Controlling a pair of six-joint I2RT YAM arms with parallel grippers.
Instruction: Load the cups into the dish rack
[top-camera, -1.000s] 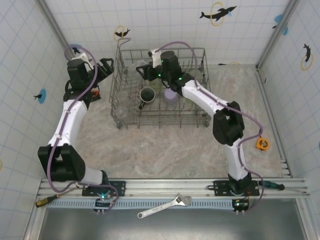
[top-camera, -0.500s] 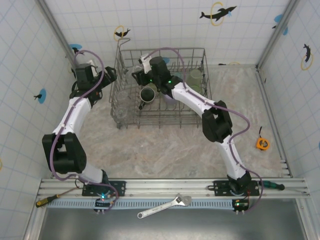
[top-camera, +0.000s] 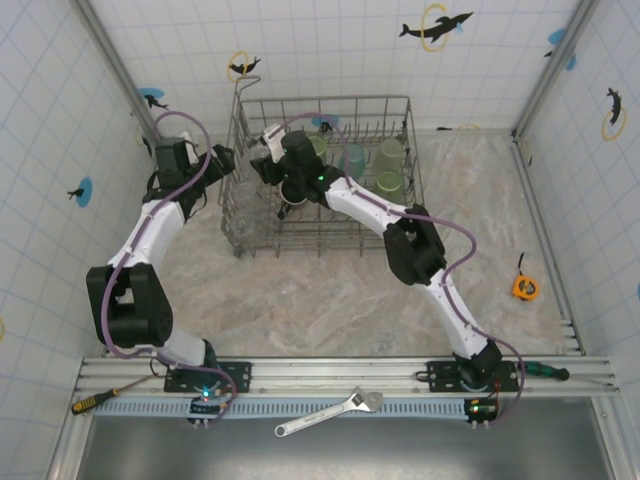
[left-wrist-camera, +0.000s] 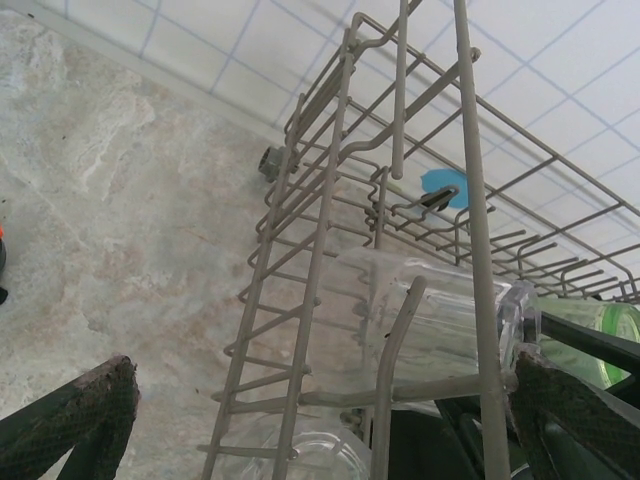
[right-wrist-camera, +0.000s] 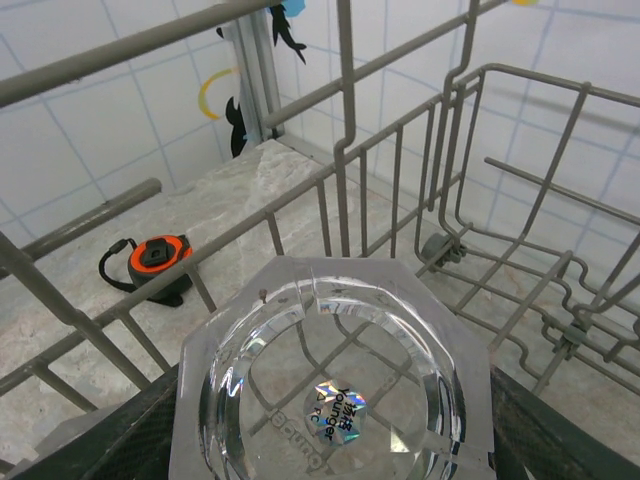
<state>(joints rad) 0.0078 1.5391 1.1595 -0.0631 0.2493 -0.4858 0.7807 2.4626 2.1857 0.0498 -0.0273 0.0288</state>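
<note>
My right gripper next lowers beside the rack's side and sets the clear cup onto its wire bottom, as wires show bare through the cup's base.
The grey wire dish rack stands at the back of the table. In it are green cups, a teal cup, a black cup and clear cups. My right gripper reaches into the rack's left part and is shut on a clear cup, whose octagonal base faces the wrist camera between the fingers. My left gripper hangs open just outside the rack's left wall. Through the wires it sees the clear cup held in my right gripper and a green cup.
An orange-and-black tape measure lies on the table at the right, and another orange-and-black one lies outside the rack's wall. A spanner and a screwdriver rest on the near rail. Tiled walls close in on three sides.
My right arm has carried the clear cup leftward inside the rack. The left gripper has come down and closer to the rack's left wall, still open.
</note>
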